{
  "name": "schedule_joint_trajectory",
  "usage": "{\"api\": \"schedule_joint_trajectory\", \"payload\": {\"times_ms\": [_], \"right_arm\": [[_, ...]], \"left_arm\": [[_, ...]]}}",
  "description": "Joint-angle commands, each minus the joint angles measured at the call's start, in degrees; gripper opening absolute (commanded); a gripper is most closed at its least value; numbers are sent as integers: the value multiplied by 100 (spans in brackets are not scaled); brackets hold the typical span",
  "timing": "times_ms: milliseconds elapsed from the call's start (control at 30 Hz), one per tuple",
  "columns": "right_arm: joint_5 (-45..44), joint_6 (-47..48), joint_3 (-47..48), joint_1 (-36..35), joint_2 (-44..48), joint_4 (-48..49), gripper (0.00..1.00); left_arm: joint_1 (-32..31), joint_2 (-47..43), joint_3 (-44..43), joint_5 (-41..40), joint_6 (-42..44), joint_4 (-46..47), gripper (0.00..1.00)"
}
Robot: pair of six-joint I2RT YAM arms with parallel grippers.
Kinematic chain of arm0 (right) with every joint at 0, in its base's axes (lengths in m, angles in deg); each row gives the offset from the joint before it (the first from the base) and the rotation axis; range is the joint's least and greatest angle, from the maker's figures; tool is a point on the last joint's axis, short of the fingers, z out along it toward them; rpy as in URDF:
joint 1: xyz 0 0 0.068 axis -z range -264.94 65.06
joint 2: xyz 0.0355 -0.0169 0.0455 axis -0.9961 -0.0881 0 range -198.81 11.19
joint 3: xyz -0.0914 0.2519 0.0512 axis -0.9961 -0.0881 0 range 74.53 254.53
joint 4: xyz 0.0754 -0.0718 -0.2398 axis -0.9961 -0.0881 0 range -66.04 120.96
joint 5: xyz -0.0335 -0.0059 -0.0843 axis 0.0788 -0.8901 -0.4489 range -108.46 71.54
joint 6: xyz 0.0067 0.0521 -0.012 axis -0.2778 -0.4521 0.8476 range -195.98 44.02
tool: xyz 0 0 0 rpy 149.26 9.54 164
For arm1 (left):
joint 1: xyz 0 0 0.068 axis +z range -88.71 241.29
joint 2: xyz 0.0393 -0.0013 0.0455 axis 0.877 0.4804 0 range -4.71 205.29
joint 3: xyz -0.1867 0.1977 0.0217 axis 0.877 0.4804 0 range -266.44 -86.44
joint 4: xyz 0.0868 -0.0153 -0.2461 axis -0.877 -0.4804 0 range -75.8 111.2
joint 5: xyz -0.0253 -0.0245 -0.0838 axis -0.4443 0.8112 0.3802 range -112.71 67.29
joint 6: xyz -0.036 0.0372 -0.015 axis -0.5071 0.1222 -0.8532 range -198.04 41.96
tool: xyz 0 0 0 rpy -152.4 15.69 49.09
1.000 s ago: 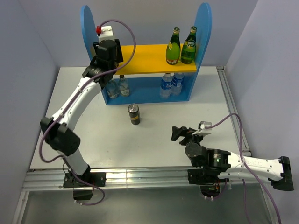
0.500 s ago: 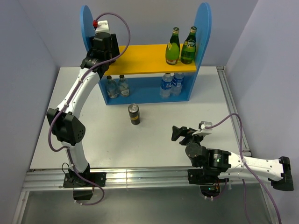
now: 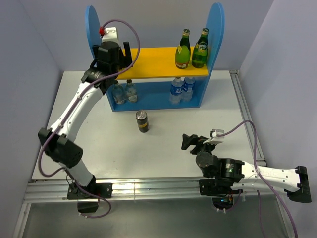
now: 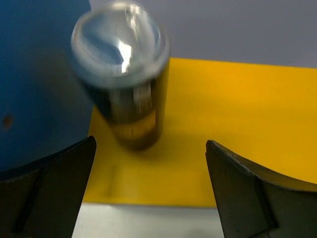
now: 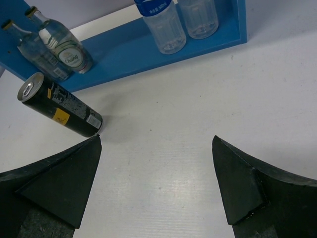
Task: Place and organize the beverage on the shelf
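Observation:
One dark can is still off the shelf (image 3: 216,29), below and back from the robot's left gripper, so the left gripper will next move back and down and close around the can's upper body (image 3: 141,117).
The shelf (image 3: 216,29) stands at the back of the table, with its yellow upper board (image 3: 158,62). A dark can with a gold band (image 4: 121,74) stands upright on the board (image 4: 237,124) beside the blue side panel (image 4: 34,74). My left gripper (image 3: 120,52) (image 4: 149,144) is open just in front of it, not touching it. Another dark can (image 3: 142,121) (image 5: 59,111) stands on the table in front of the shelf. Two green bottles (image 3: 192,48) stand at the right of the upper board. Clear bottles (image 3: 182,89) (image 3: 125,92) fill the lower tier. My right gripper (image 3: 190,142) (image 5: 156,139) is open and empty above the table.
The white table (image 3: 198,119) has a metal rail along its right edge (image 3: 247,124) and along its front (image 3: 148,187). Grey walls close in the back and both sides. The left arm reaches diagonally across the table's left part to the shelf.
My left gripper has opened and let go of the can on the yellow board, and has drawn back a little. The right arm has stayed still.

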Motion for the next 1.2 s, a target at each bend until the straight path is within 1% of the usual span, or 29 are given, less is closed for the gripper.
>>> {"api": "schedule_joint_trajectory", "payload": {"times_ms": [0, 33, 67, 100, 133, 167, 200, 233, 267, 300, 333, 367, 400, 500, 567, 633, 667, 700, 767, 833, 900, 933, 1000, 1100, 1167], "right_arm": [[-179, -103, 27, -36, -49, 3, 100], [-179, -103, 27, -36, -75, -6, 100], [-170, -112, 35, -36, -76, 20, 100], [-170, -94, 35, -36, -93, 20, 100], [-153, -59, 35, -36, -128, 38, 100], [-153, -50, 35, -36, -137, 116, 100], [-127, 11, 35, -36, -154, 126, 100], [-109, 20, 35, -36, -189, 152, 100], [-109, 20, 53, -36, -242, 161, 100], [-109, 29, 70, -28, -286, 161, 100], [-109, 12, 79, -28, -339, 152, 100], [-109, 3, 97, -36, -365, 143, 100], [-109, -6, 106, -36, -374, 126, 100], [-144, -50, 115, -28, -375, 91, 100], [-170, -76, 97, -36, -331, 56, 100], [-170, -111, 79, -28, -252, 38, 100], [-170, -120, 62, -36, -225, 29, 100], [-170, -120, 53, -28, -208, 38, 100], [-170, -94, 36, -28, -190, 55, 100], [-162, -68, 35, -36, -216, 82, 100], [-162, -59, 53, -36, -251, 108, 100], [-162, -68, 62, -28, -295, 108, 100], [-153, -68, 88, -36, -348, 91, 100], [-170, -94, 97, -36, -366, 55, 100], [-162, -68, 80, -36, -340, 90, 100]], "left_arm": [[-248, -921, 507, -608, -352, -77, 99], [-327, -1253, 709, -713, -414, -86, 99], [-407, -1439, 1164, -862, -484, -86, 99], [-581, -1624, 1403, -907, -659, -69, 99], [-679, -2000, 1667, -925, -739, -16, 99], [-793, -2195, 2218, -942, -836, 28, 99], [-907, -2380, 2519, -986, -1063, 159, 99], [-1204, -2764, 2826, -1030, -1178, 238, 99], [-1381, -2942, 3473, -1056, -1292, 335, 99], [-1714, -3109, 3784, -1065, -1502, 518, 99], [-1865, -3363, 4049, -1152, -1661, 564, 99], [-2032, -3479, 4565, -1188, -1776, 643, 99], [-2320, -3576, 4813, -1276, -1908, 739, 99], [-2752, -3831, 5754, -1329, -2111, 1178, 99], [-2929, -3911, 6350, -1391, -2312, 1512, 99], [-3088, -3972, 6730, -1339, -2383, 1837, 99], [-3097, -3972, 7071, -1251, -2410, 2213, 99], [-3097, -3946, 7223, -1172, -2340, 2338, 99], [-3097, -3727, 7495, -1005, -2296, 2986, 99], [-3097, -3315, 7523, -960, -2251, 3226, 99], [-3097, -3051, 7488, -820, -2138, 3691, 99], [-3097, -2780, 7479, -785, -2103, 3858, 99], [-3088, -2480, 7330, -784, -1980, 4114, 99], [-3071, -1708, 7005, -890, -1821, 4299, 99], [-3027, -1442, 6829, -925, -1716, 4431, 99]]}}
